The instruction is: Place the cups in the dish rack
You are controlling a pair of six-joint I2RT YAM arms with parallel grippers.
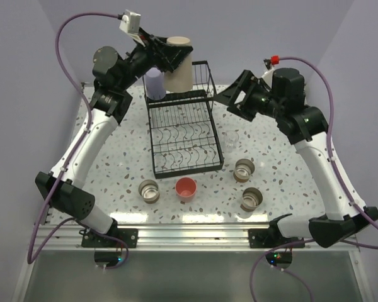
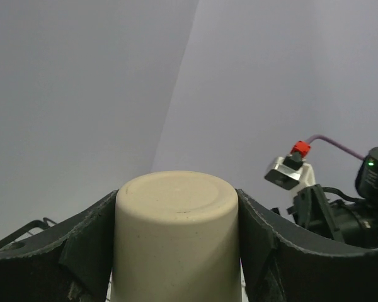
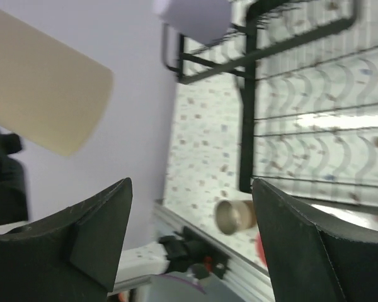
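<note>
The upper basket's empty end (image 1: 202, 83) lies below toward the right in the top view, so next I will lower my left gripper that way and release the beige cup.
My left gripper (image 1: 171, 61) is shut on the tall beige cup (image 1: 180, 68) and holds it bottom-up in the air over the raised upper basket (image 1: 200, 78) of the black wire dish rack (image 1: 184, 135). The left wrist view shows the beige cup (image 2: 175, 233) between both fingers (image 2: 85, 251). The lavender cup (image 1: 155, 83) stands upside down at the basket's left. The lower tray holds no cups. On the table lie the red-pink cup (image 1: 186, 187), three tan-and-metallic cups (image 1: 149, 190) (image 1: 244, 169) (image 1: 251, 199) and the clear glass (image 1: 233, 138). My right gripper (image 1: 231, 95) is open and empty, right of the rack.
The lavender walls stand close behind the rack. The metal rail of the table's near edge (image 1: 189, 234) runs in front of the cups. The right wrist view shows the rack (image 3: 302, 126), the beige cup (image 3: 44, 94), the lavender cup (image 3: 195, 16) and one tan cup (image 3: 235, 216).
</note>
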